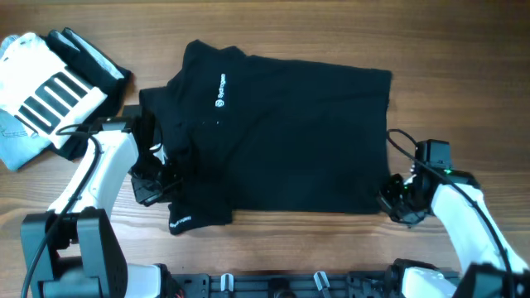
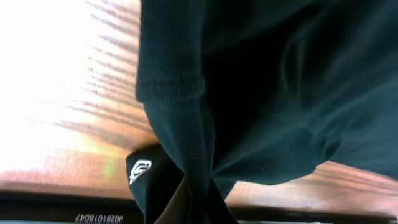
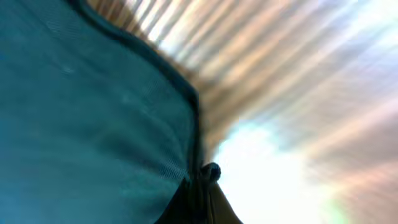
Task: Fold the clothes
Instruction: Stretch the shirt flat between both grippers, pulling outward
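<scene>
The robot's left gripper should next lift outward, bring the pinched near edge of the garment down onto the spread fabric (image 1: 187, 124) beside the white logo, which is outward of the fingers, and let go.
The black garment (image 1: 290, 136) lies spread across the middle of the wooden table, its white round logo and lettering (image 1: 220, 88) near the collar at upper left. My left gripper (image 1: 162, 184) is shut on the garment's lower left part, where a sleeve with white print (image 1: 180, 221) hangs toward the front edge; the left wrist view shows the pinched black fabric (image 2: 205, 124). My right gripper (image 1: 396, 199) is shut on the garment's lower right corner; the right wrist view shows its hem (image 3: 124, 118) in the jaws.
A white garment with bold black stripes (image 1: 50, 91) and a light blue denim piece (image 1: 18, 145) lie at the far left of the table. Bare wood (image 1: 464, 91) lies to the right of the garment.
</scene>
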Robot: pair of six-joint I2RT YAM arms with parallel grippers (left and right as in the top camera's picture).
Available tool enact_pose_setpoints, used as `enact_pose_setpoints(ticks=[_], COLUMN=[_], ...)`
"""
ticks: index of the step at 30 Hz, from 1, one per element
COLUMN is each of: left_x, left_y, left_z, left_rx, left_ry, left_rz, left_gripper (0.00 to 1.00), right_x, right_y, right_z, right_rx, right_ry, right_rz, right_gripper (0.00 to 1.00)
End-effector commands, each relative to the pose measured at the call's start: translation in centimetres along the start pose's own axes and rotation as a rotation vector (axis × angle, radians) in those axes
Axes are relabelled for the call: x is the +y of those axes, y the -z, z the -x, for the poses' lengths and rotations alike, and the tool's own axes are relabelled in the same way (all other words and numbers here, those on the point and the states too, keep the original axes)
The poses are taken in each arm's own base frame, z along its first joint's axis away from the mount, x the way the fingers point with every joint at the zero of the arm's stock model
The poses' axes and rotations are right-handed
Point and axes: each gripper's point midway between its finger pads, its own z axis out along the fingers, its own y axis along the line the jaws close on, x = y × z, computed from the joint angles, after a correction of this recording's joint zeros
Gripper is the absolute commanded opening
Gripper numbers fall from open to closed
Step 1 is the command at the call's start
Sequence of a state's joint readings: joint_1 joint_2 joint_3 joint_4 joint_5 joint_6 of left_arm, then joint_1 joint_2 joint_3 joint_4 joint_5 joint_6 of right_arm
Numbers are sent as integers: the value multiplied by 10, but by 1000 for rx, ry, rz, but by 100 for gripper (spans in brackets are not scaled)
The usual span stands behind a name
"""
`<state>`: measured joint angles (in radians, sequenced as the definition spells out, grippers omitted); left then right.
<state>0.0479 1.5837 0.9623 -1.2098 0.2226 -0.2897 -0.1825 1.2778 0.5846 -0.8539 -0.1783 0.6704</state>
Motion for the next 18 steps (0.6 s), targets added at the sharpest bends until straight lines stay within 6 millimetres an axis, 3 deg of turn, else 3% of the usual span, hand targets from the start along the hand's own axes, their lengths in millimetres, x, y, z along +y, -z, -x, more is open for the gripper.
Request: enact_pose_setpoints(ticks=[1,4,8,10,14,16,18], left_x=[-8,-14,-19,-18,-22,-37,-57], left_y=[15,32,44,47,55,62,72], left_z=[2,7,-6,-14,-10,3,21], left_rx=[-59,-124,-124,-117,-178,-238,-315], left_ry=[-40,-56,-63,-62,-79,-107,-150], left_rz=[-42,-68,-111,-115,-139,-209,-302], left_gripper=[4,4,4,4,4,4,4], right_x=[1,0,-16,-12,5,30,41], right_y=[57,94,100,101,107,112,113], right_z=[42,52,39,36,47,62,74], right_rx=[-239,-348,-319,-303,-343,-395,-428], right_ry=[-18,-28,-65,-61,-1,114,142], right_rz=[-36,-38,-97,-76,-11,82,109], right_gripper=[4,4,4,4,4,4,4])
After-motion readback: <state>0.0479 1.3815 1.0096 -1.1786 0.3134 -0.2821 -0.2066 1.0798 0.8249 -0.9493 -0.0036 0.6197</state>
